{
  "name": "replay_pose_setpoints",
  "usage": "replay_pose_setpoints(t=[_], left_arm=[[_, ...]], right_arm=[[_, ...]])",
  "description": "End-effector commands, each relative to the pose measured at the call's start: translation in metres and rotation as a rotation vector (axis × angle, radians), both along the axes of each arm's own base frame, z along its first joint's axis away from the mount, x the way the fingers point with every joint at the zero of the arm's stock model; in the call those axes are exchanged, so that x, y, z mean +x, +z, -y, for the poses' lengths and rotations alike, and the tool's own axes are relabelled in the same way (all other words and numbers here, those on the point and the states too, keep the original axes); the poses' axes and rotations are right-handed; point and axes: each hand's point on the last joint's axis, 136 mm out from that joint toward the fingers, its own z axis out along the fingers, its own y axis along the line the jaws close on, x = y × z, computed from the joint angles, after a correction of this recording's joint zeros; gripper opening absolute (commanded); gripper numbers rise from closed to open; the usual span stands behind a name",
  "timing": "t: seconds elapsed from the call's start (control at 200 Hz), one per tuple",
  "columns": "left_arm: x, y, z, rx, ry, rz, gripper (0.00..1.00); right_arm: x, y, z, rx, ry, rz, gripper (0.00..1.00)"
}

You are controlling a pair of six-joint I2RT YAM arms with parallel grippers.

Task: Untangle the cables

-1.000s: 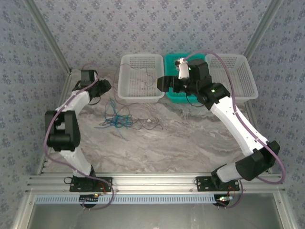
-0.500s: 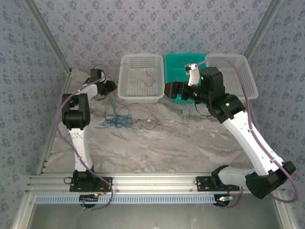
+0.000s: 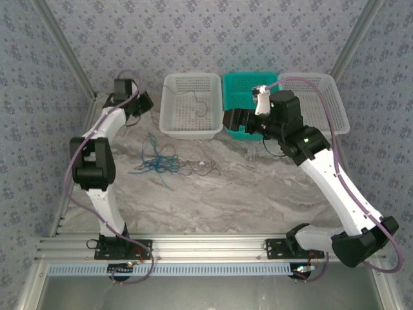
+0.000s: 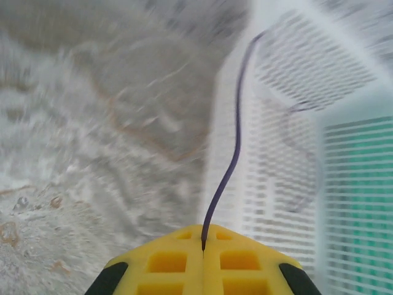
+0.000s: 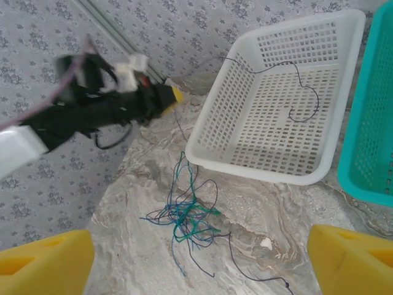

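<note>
I will next move my left gripper outward across the rim of the white basket (image 4: 276, 172), then let go of the rest of the dark cable inside.
The cables lie as a loose tangle (image 3: 158, 161) of blue, green and dark wires on the marble table, left of centre; it also appears in the right wrist view (image 5: 187, 215). One dark cable (image 4: 236, 135) runs from my left gripper (image 4: 203, 236) over the rim into the white basket (image 4: 276, 172) and curls on its floor (image 5: 301, 92). The left gripper (image 3: 144, 103) is shut on that dark cable near the basket's left end. My right gripper (image 3: 229, 119) hovers open at the front edge of the teal basket, high up, to the right of and behind the tangle (image 5: 196, 258).
Three baskets stand in a row at the back: a white one (image 3: 190, 132), a teal one (image 3: 245, 87) and another white one (image 3: 322, 97). A small white scrap (image 5: 266, 244) lies on the table right of the tangle. Walls close in at the left and back.
The left gripper closed on the dark cable and moved toward the back left corner. The right arm shifted a little to the right and then held still, jaws open.
</note>
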Motion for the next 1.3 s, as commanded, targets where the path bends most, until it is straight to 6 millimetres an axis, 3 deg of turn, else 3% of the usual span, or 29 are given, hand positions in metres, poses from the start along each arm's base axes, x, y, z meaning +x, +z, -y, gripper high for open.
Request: replay_pose_setpoints(t=[0.0,0.135,0.255,0.385,0.53,0.6,0.69,0.77,0.914,0.979,1.084,1.204,1.299], left_arm=[[-0.006,0.073,0.026,0.047,-0.045,0.123,0.0],[0.002,0.097,0.055,-0.015,-0.111,0.163,0.0],[0.019,0.122,0.095,-0.144,-0.222,0.234,0.0],[0.047,0.11,0.127,-0.139,-0.267,0.234,0.0],[0.077,0.08,0.14,0.006,-0.236,0.255,0.0],[0.083,0.057,0.142,0.057,-0.228,0.208,0.11],[0.08,0.041,0.142,0.078,-0.238,0.155,0.43],[0.066,0.056,0.14,0.121,-0.243,0.151,0.54],[0.031,0.113,0.122,0.192,-0.208,0.218,0.58],[0.006,0.143,0.11,0.174,-0.192,0.261,0.59],[-0.043,0.169,0.084,0.165,-0.15,0.29,0.6],[-0.11,0.15,0.049,0.147,-0.075,0.228,0.62],[-0.163,0.116,0.021,0.156,0.007,0.142,0.62]], right_arm=[[0.002,0.0,0.005,0.008,-0.03,0.002,0.92],[-0.001,0.001,0.011,-0.003,-0.043,0.01,0.92],[-0.003,0.0,0.013,0.0,-0.051,0.011,0.92],[-0.004,-0.001,0.012,0.008,-0.049,0.002,0.92],[-0.008,-0.003,0.016,0.004,-0.057,-0.002,0.92],[-0.011,-0.002,0.019,-0.003,-0.061,0.002,0.92],[-0.013,-0.002,0.023,-0.011,-0.072,0.011,0.92],[-0.014,-0.003,0.026,-0.02,-0.082,0.015,0.92],[-0.011,-0.007,0.025,-0.026,-0.084,0.013,0.92],[-0.008,-0.01,0.023,-0.035,-0.084,0.015,0.92],[-0.002,-0.023,0.017,-0.073,-0.078,0.002,0.92],[0.001,-0.048,-0.004,-0.154,-0.049,-0.017,0.92],[0.0,-0.068,-0.032,-0.2,0.011,-0.037,0.92]])
